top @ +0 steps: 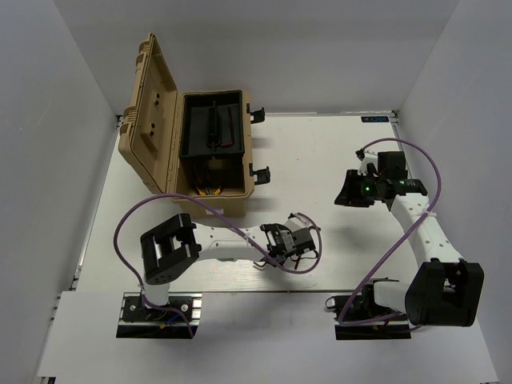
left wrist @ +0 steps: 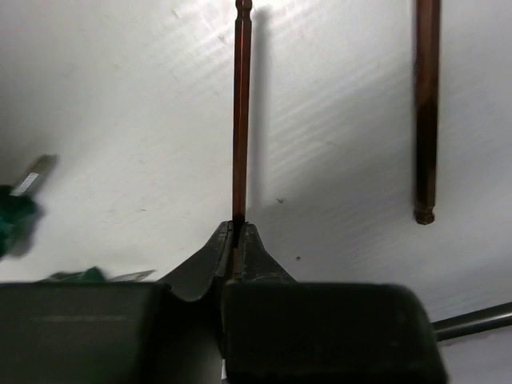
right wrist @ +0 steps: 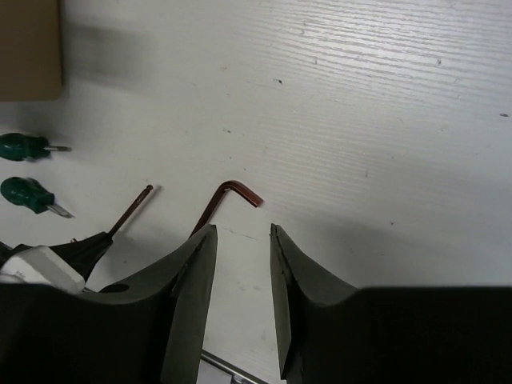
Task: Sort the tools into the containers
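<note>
My left gripper comes up and outward over the black inner tray (top: 226, 131) and releases the hex key next, since a similar reddish one already lies there.
My left gripper (left wrist: 238, 227) (top: 298, 242) is shut on the end of a thin reddish-brown hex key (left wrist: 239, 120), whose shaft points straight out from the fingertips over the white table. A second hex key (left wrist: 426, 112) lies to its right. A green-handled screwdriver (left wrist: 14, 218) lies blurred at the left edge. My right gripper (right wrist: 242, 230) (top: 349, 194) is open and empty above the table. An L-shaped hex key (right wrist: 228, 194) lies just beyond its left fingertip. Two green screwdrivers (right wrist: 24, 146) (right wrist: 27, 194) lie at the far left of the right wrist view. Pliers are not clearly visible.
An open tan toolbox (top: 164, 120) with a black inner tray (top: 213, 128) stands at the back left; its corner (right wrist: 28, 48) shows in the right wrist view. Something yellow (top: 210, 190) lies in the box's near end. White walls enclose the table.
</note>
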`<state>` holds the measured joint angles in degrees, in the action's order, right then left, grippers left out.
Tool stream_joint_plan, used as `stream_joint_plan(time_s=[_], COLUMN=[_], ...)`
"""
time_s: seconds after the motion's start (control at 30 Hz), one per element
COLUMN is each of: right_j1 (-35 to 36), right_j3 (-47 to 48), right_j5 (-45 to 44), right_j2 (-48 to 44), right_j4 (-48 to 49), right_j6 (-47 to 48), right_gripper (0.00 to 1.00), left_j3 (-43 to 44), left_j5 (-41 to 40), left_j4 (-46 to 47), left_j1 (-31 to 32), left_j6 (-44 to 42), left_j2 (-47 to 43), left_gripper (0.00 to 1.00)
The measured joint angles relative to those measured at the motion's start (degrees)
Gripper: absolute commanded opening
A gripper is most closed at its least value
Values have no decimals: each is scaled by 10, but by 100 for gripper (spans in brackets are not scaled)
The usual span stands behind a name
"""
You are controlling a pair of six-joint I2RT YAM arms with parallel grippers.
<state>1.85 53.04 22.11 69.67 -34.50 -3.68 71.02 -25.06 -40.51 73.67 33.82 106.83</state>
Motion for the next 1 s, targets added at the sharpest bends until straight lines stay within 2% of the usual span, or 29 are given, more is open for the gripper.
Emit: stream_joint_plan(time_s=[0.33,0.57,0.8,1.0], right_j1=[-1,-3,2,39], right_j3=[0,0,-1,-3], right_j5=[16,28,61,100], right_j2=[0,0,5,33], right_j4=[0,0,-2,-5], right_j6=[3,7,14,23], right_gripper=[37,36,36,36], left_j3=[110,228,403,557], left_j5=[-44,-72,-87,-90], left_j4=[6,51,79,75], left_j1=[-39,-146,-301,-388], left_j6=[-59,-138,-208,-247], left_j2=[-79,-76,15,132], left_gripper=[0,0,0,0])
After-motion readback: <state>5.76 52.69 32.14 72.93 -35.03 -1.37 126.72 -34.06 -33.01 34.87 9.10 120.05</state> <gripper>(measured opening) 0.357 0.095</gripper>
